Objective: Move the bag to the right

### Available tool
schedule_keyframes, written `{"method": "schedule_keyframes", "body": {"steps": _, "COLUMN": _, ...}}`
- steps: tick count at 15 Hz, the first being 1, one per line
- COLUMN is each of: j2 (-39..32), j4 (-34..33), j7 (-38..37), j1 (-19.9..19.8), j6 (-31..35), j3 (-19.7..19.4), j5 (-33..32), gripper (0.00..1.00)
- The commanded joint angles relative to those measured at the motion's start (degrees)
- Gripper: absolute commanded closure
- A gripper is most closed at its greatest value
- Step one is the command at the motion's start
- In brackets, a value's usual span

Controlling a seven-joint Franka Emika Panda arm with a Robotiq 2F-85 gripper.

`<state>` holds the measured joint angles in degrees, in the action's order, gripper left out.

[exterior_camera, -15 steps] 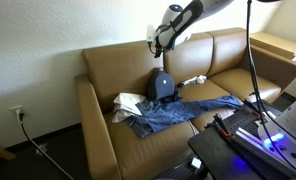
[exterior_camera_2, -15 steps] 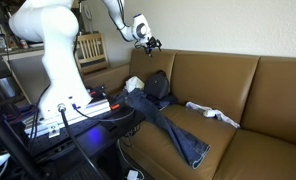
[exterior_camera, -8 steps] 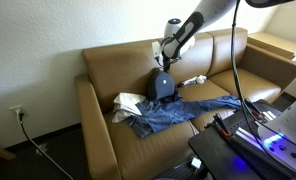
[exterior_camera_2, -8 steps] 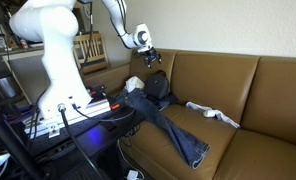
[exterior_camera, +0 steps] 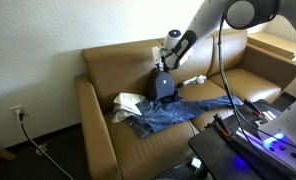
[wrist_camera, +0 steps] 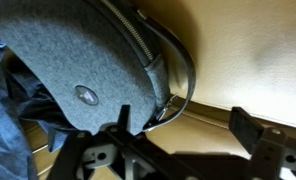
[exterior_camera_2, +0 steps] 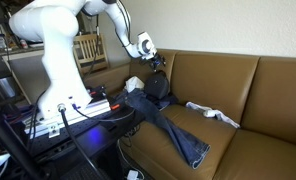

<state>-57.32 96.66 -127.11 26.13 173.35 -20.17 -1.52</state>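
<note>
I should move my gripper down over the bag's dark handle loop [exterior_camera: 161, 69] [wrist_camera: 192, 76], one finger inside and the other beyond it, because the loop arcs up between the open fingers.
A small dark grey bag [exterior_camera: 164, 86] stands upright on the brown sofa against the backrest, also seen in an exterior view [exterior_camera_2: 157, 86]. In the wrist view the bag [wrist_camera: 83, 70] fills the upper left, with its zip and dark handle loop [wrist_camera: 183, 75] near the jaws. My gripper [exterior_camera: 161, 65] hangs just above the bag's top, also seen in an exterior view [exterior_camera_2: 155, 63]. In the wrist view the gripper [wrist_camera: 183, 125] is open, one finger at the bag's edge, the other over the bare sofa cushion.
Blue jeans [exterior_camera: 178, 112] lie spread across the sofa seat [exterior_camera_2: 228, 140] in front of the bag. A white cloth [exterior_camera: 126, 101] lies on one side, a small white item [exterior_camera: 194, 80] on the other. A table with equipment [exterior_camera: 253, 140] stands in front.
My gripper has come down from above the sofa backrest towards the top of the bag. The bag and clothes have not moved.
</note>
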Motion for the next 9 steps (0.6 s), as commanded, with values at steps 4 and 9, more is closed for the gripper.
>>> {"method": "schedule_keyframes", "body": {"steps": 4, "j2": -10.94, "j4": -9.49, "j7": 1.14, "j1": 2.60, "j6": 10.66, "j3": -5.54, "j5": 7.62, "gripper": 0.00}}
{"method": "schedule_keyframes", "body": {"steps": 9, "j2": -15.27, "j4": -11.49, "j7": 1.84, "j1": 5.28, "j6": 11.87, "j3": -8.71, "j5": 14.14, "gripper": 0.00}}
